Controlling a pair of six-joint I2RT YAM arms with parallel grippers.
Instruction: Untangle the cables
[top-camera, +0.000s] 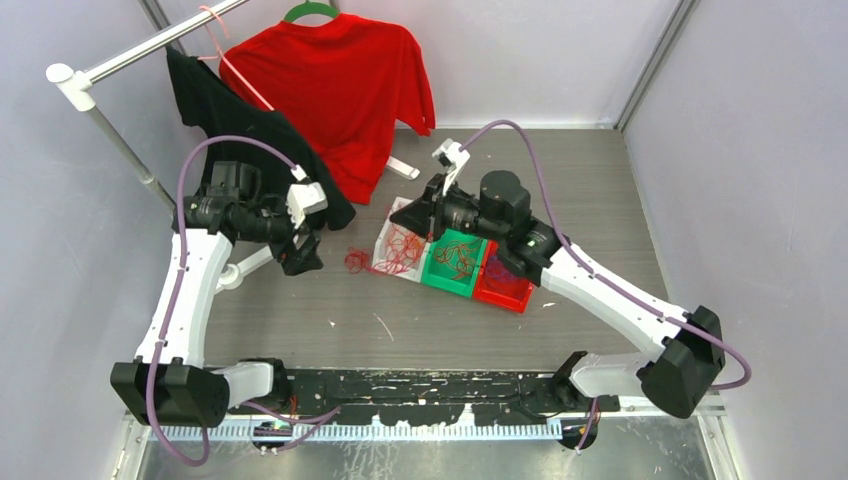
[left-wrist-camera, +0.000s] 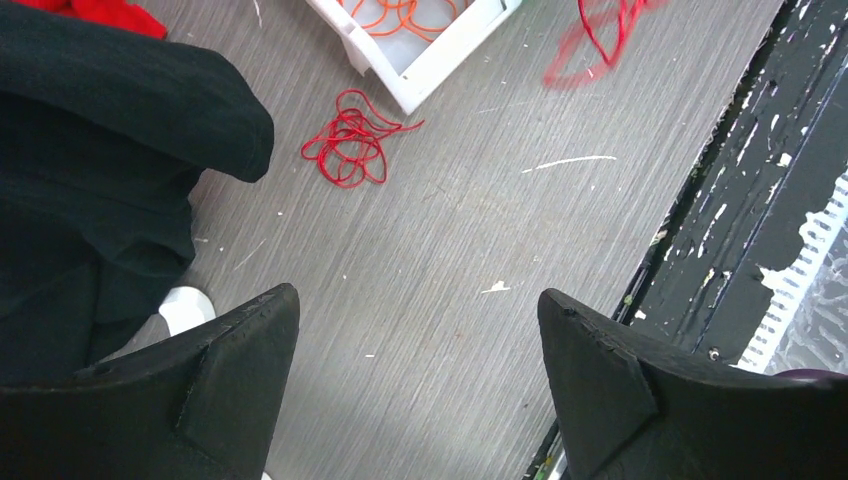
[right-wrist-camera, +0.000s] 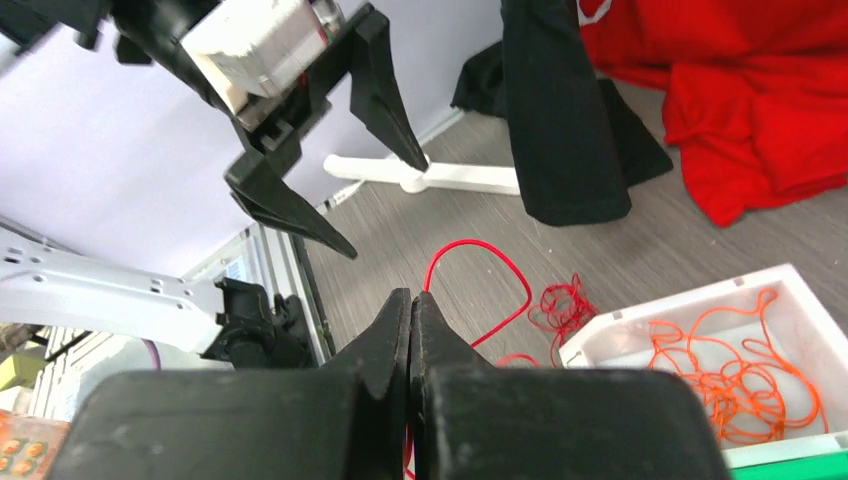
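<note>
I need to move my right gripper from above the white tray to the green bin (top-camera: 456, 261), then lower it and tip it downward, since red wires are already there.
A small clump of red cables (left-wrist-camera: 350, 150) (top-camera: 357, 260) (right-wrist-camera: 565, 305) lies on the grey table. Orange cables (right-wrist-camera: 740, 370) sit in a white tray (right-wrist-camera: 650, 335) (left-wrist-camera: 425, 75) (top-camera: 385, 262) just beyond the clump. My right gripper (right-wrist-camera: 410, 296) (top-camera: 402, 218) is shut on a single red cable (right-wrist-camera: 490, 262), which loops out from its tips above the table. In the left wrist view that cable shows as a blurred red loop (left-wrist-camera: 600, 40). My left gripper (left-wrist-camera: 417, 298) (top-camera: 298, 255) (right-wrist-camera: 388, 210) hangs open over bare table near the clump, with nothing between its fingers.
A green bin (top-camera: 440, 275) with more wires and a red bin (top-camera: 505, 288) stand right of the white tray. A black garment (left-wrist-camera: 100, 160) (top-camera: 230, 115) and a red shirt (top-camera: 350, 80) hang from a rack at the back left. The rack's white foot (right-wrist-camera: 420, 178) rests on the table.
</note>
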